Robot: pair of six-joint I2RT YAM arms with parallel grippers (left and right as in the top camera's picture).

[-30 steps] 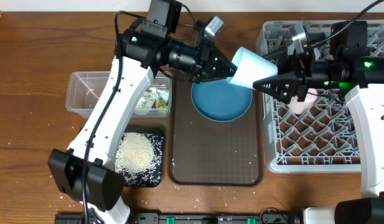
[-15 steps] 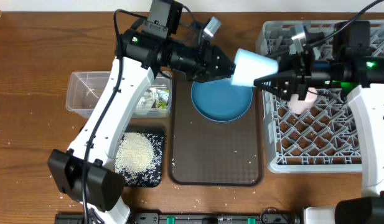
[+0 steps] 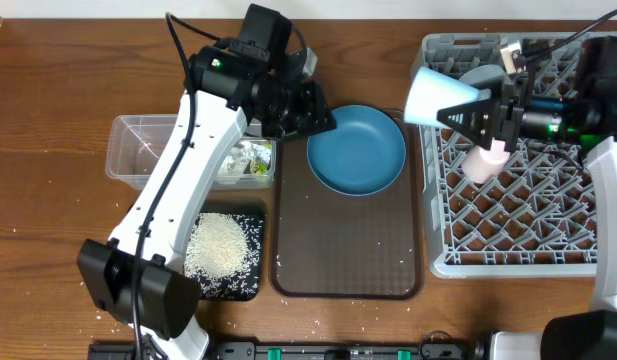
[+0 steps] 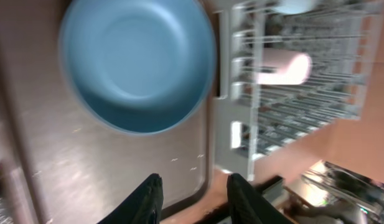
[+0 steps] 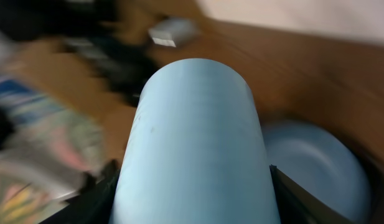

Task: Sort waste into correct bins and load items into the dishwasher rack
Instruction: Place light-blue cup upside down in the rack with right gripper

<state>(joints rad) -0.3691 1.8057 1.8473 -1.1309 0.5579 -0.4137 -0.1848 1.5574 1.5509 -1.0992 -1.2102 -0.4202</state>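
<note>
My right gripper draws back past the pink cup (image 3: 485,160) next, moves down and releases the light-blue cup, as the rack's empty near wires lie below and back.
My right gripper (image 3: 462,113) is shut on the light-blue cup (image 3: 436,98) and holds it on its side above the left edge of the grey dishwasher rack (image 3: 548,235). The cup fills the right wrist view (image 5: 192,137) between my fingers (image 5: 95,196). A pale pink cup (image 3: 485,160) lies in the rack. The dark-blue plate (image 3: 356,150) sits on the brown tray (image 3: 348,250); it also shows in the left wrist view (image 4: 135,62). My left gripper (image 3: 323,118) is open and empty at the plate's left rim, as its wrist view (image 4: 192,182) shows.
The clear tub (image 3: 143,150) holds the crumpled wrapper (image 3: 243,160) at its right end. The black tray (image 3: 250,285) holds a pile of rice (image 3: 220,245). Loose grains lie on the brown tray and the table. The rack's pegs stand under the cup.
My left gripper has let go of the light-blue cup and pulled back left. My right gripper has carried the cup right, from over the plate to the rack's edge.
</note>
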